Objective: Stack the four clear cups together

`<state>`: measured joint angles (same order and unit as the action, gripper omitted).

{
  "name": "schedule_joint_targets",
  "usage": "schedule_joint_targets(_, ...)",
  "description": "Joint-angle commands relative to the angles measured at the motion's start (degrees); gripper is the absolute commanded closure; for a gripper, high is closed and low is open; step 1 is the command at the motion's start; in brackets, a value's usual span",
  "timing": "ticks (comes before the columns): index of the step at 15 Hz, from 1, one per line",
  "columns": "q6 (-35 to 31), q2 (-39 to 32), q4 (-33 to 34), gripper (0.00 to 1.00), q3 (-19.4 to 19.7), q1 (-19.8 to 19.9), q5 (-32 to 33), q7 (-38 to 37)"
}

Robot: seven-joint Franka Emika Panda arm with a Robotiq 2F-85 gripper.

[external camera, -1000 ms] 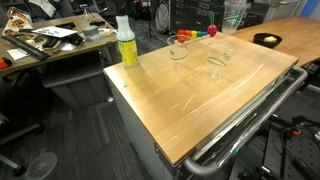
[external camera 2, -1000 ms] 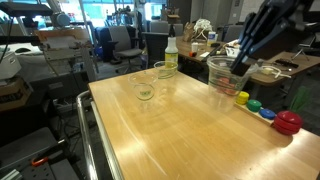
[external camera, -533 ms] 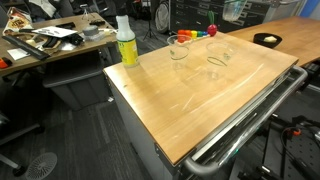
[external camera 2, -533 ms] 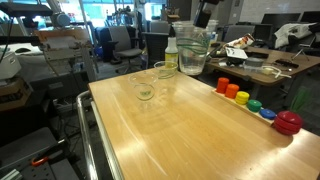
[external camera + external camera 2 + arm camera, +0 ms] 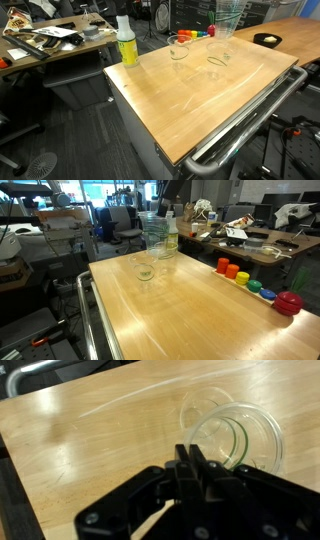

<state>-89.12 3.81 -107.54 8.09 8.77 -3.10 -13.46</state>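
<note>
My gripper moves over the nearer standing cup (image 5: pixel 145 269) next and lowers to release the held cup's rim, since that open cup stands below my gripper.
My gripper (image 5: pixel 190 460) is shut on the rim of a clear cup (image 5: pixel 243 440) and holds it in the air; it may be more than one cup nested, I cannot tell. The held cup shows in both exterior views (image 5: pixel 156 232) (image 5: pixel 230 14), hanging above the table's far part. Two more clear cups stand upright and apart on the wooden table (image 5: pixel 190 310): one nearer (image 5: pixel 146 270) (image 5: pixel 218 61), one further back (image 5: pixel 166 250) (image 5: pixel 178 47). In the wrist view one standing cup (image 5: pixel 204 404) lies just beyond the held one. A fourth separate cup is not visible.
A yellow-green bottle with a white top (image 5: pixel 126 42) (image 5: pixel 171 232) stands at the table's corner near the cups. A row of coloured blocks (image 5: pixel 242 277) (image 5: pixel 203 33) lines one edge. A metal rail (image 5: pixel 250 115) runs along the table's end.
My gripper has carried the held cup away from the coloured blocks, across the table, to above the two standing cups near the bottle. The standing cups have not moved.
</note>
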Motion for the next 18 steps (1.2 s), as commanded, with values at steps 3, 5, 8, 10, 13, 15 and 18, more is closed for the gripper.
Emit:
schedule_joint_targets(3,-0.7,4.1,-5.8,0.98,-0.9,-1.2,0.2,4.2)
schedule_joint_targets(5,-1.0,4.5,-7.0,0.98,-1.0,-1.3,0.1,5.1)
schedule_joint_targets(8,-4.5,5.2,-9.2,0.98,-0.8,-1.3,-0.5,7.2)
schedule_joint_targets(10,-8.0,5.2,-10.3,0.98,-0.8,-1.4,-0.8,8.8)
schedule_joint_targets(13,-11.8,4.4,-11.3,0.98,-0.8,-1.5,-1.2,10.8)
schedule_joint_targets(15,-13.3,4.2,-12.2,0.98,-0.8,-1.6,-1.6,11.8)
schedule_joint_targets(18,-14.2,4.4,-14.1,0.98,-0.8,-1.6,-1.9,12.9)
